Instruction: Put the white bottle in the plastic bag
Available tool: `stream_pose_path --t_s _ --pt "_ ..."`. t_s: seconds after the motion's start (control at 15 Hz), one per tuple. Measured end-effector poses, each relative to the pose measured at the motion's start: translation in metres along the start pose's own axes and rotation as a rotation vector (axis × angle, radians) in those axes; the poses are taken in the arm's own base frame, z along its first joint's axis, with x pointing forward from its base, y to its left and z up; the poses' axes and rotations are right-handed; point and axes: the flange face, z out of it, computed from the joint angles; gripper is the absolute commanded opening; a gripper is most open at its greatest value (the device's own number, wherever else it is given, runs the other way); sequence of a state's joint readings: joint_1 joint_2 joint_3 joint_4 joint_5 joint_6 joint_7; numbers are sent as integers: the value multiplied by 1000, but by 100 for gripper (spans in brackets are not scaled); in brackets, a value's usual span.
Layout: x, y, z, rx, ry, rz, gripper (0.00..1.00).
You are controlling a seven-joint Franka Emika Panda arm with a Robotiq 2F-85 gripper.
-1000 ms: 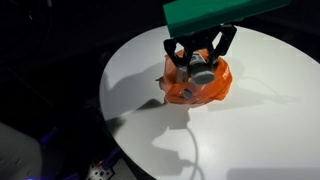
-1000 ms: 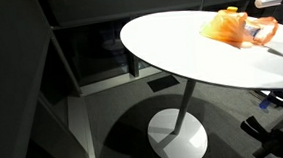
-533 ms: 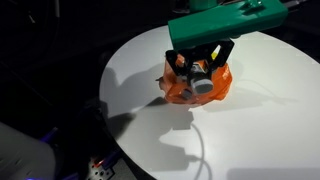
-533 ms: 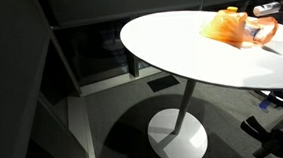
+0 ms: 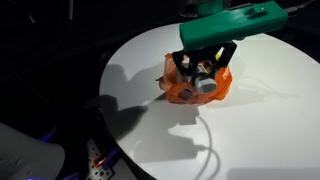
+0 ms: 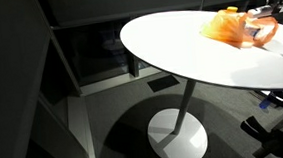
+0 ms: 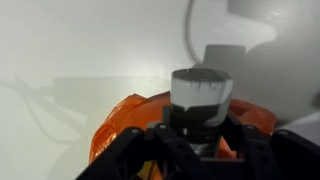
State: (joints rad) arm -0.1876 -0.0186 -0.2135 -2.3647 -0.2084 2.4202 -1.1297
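My gripper shifts farther over the bag's open middle next and releases the white bottle (image 5: 206, 84), because the bottle's end juts past the orange rim.
An orange plastic bag (image 5: 190, 92) lies crumpled on the round white table (image 5: 262, 130), open at the top; it also shows in an exterior view (image 6: 230, 27). My gripper (image 5: 205, 70), under a green arm cover, hangs right over the bag's opening. It is shut on the white bottle (image 5: 206, 84), which is still above the bag. In the wrist view the bottle (image 7: 200, 93) stands between my dark fingers (image 7: 131, 155), with the orange bag (image 7: 122, 128) around and below it.
The table (image 6: 169, 37) stands on a single pedestal foot (image 6: 178, 135) over dark carpet. Shadows of the arm and its cable fall on the tabletop (image 5: 200, 140). The table edge runs close on the near left. The surroundings are dark.
The arm has shifted slightly right and lowered, bringing the bottle closer to the bag's opening from above. The bag has not moved.
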Motion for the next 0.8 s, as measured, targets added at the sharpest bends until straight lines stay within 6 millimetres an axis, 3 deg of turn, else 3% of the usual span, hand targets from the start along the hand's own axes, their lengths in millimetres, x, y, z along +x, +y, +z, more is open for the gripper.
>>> stream_pose_path --t_s 0.53,0.8 --pt "35 10 5 -18 -26 -15 25" --pt "41 14 9 -26 -45 -2 25"
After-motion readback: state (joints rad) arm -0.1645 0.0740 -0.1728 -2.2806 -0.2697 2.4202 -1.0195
